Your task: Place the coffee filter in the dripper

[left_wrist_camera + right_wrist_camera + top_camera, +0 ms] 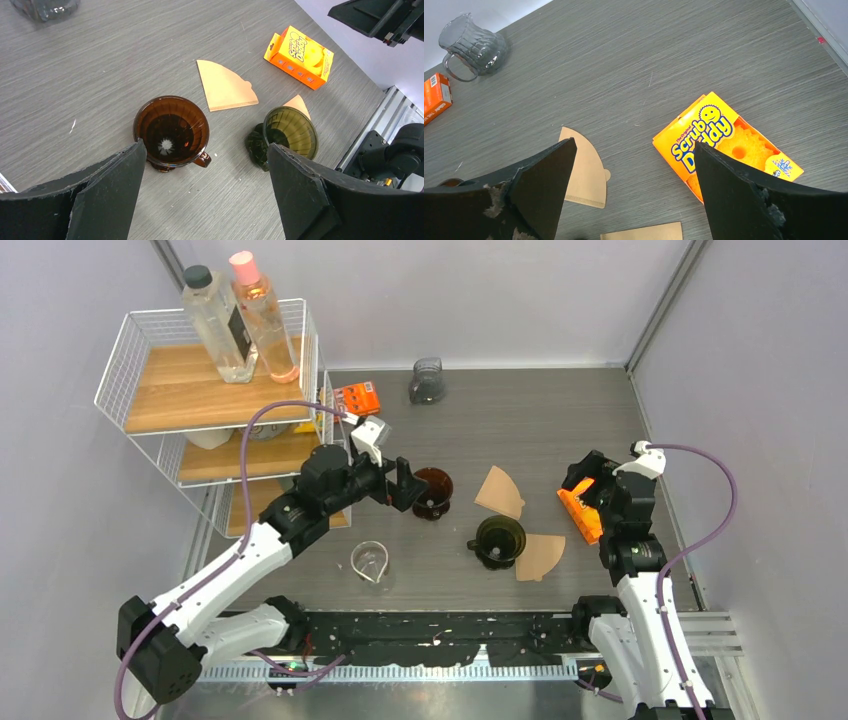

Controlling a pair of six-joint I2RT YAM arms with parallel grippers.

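Observation:
The amber dripper's rim is below, so my left gripper will go down, open fingers astride the rim's side toward the shelf [152, 160], the dripper's thin side between them.
Two tan paper coffee filters lie flat on the table: one [500, 492] in the middle, the other [540, 557] partly under the dark green dripper [499, 540]. An amber dripper [434, 490] stands left of them. My left gripper [405, 485] is open and empty, hovering just left of the amber dripper [172, 131]; its view also shows the green dripper [287, 132] and the middle filter [225, 86]. My right gripper [588, 485] is open and empty above the table between the middle filter [584, 172] and a sponge box. The second filter [644, 232] shows at that view's bottom edge.
An orange Scrub Daddy sponge box [580, 512] lies under the right gripper. A clear glass beaker [369, 560] stands near the front. A grey glass pitcher [427, 380] and a small orange box [358, 398] sit at the back. A wire shelf [200, 390] with bottles stands at the left.

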